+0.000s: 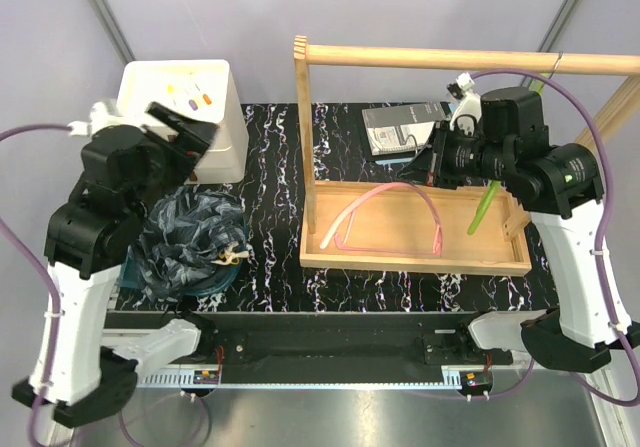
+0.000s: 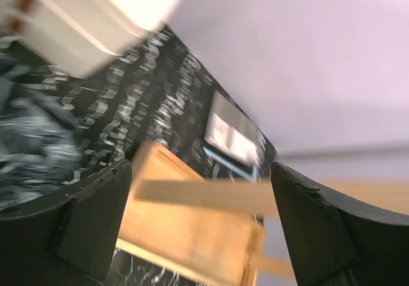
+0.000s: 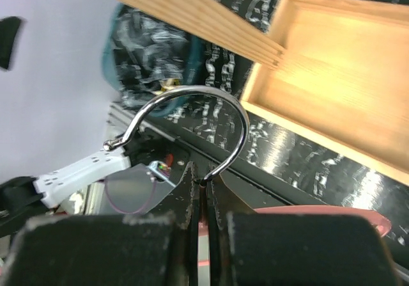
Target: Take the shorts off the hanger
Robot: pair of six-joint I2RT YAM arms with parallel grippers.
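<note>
The pink hanger's end nearest the shorts lies to my left gripper's right in the top view, so that end gets my left gripper next, which swings back and across onto it.
The shorts (image 1: 190, 239) lie in a crumpled dark, blue-grey marbled heap in a blue-green tub at the left, off the hanger; they also show in the right wrist view (image 3: 150, 43) and blurred in the left wrist view (image 2: 29, 142). My left gripper (image 1: 185, 125) hangs open above and behind them, nothing between its fingers (image 2: 89, 222). A bare pink hanger (image 1: 385, 199) slopes over the wooden tray (image 1: 420, 259). My right gripper (image 3: 204, 193) is shut on its neck, just below the metal hook (image 3: 192, 97).
A wooden rack with a top rail (image 1: 440, 59) stands over the tray. A white box (image 1: 160, 82) sits at the back left. A grey booklet (image 1: 395, 127) lies behind the tray. A green hanger (image 1: 483, 207) hangs at the rack's right end.
</note>
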